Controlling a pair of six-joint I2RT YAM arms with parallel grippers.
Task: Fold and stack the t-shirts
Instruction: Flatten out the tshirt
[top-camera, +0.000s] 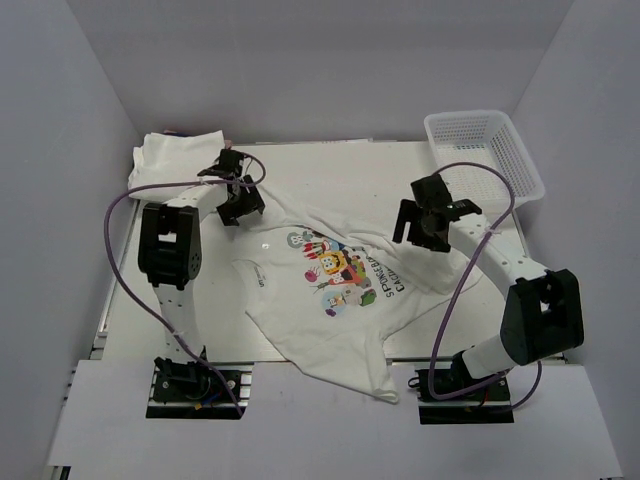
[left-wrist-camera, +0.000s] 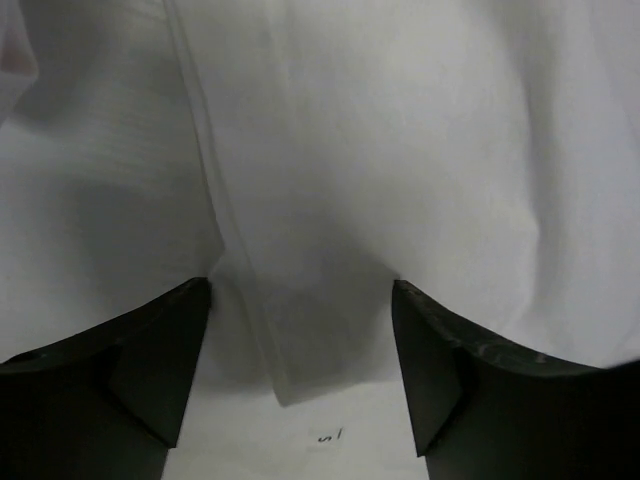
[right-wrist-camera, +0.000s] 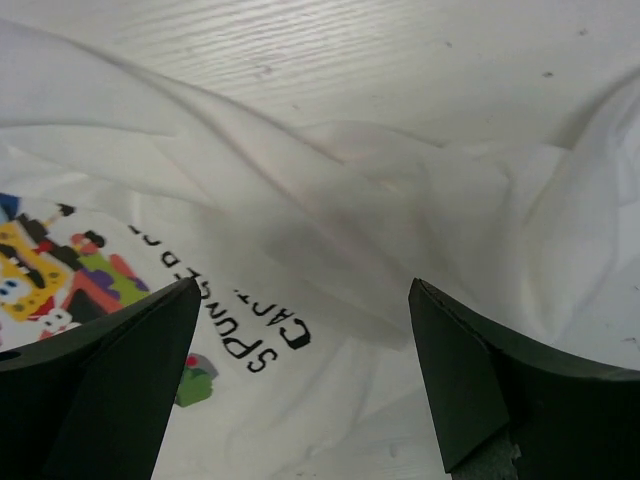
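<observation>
The robot's right gripper should next go down, back and to the right in the top view onto the printed t-shirt's bunched corner (top-camera: 448, 270) (right-wrist-camera: 562, 265), since the corner's raised fold is outside the gripper's fingers.
A white t-shirt with a colourful cartoon print (top-camera: 335, 285) lies spread and rumpled in the middle of the table. A folded white t-shirt bundle (top-camera: 175, 156) sits at the back left corner. My left gripper (top-camera: 240, 200) is open just above the printed shirt's left sleeve; a sleeve hem (left-wrist-camera: 290, 330) lies between its fingers (left-wrist-camera: 150, 360). My right gripper (top-camera: 425, 228) is open over the shirt's bunched right side. In the right wrist view the folds (right-wrist-camera: 330, 200) and dark lettering (right-wrist-camera: 265, 340) lie between the fingers (right-wrist-camera: 470, 370).
A white plastic mesh basket (top-camera: 483, 150) stands at the back right corner. White walls enclose the table on three sides. A sleeve of the shirt hangs near the table's front edge (top-camera: 340, 362) between the arm bases.
</observation>
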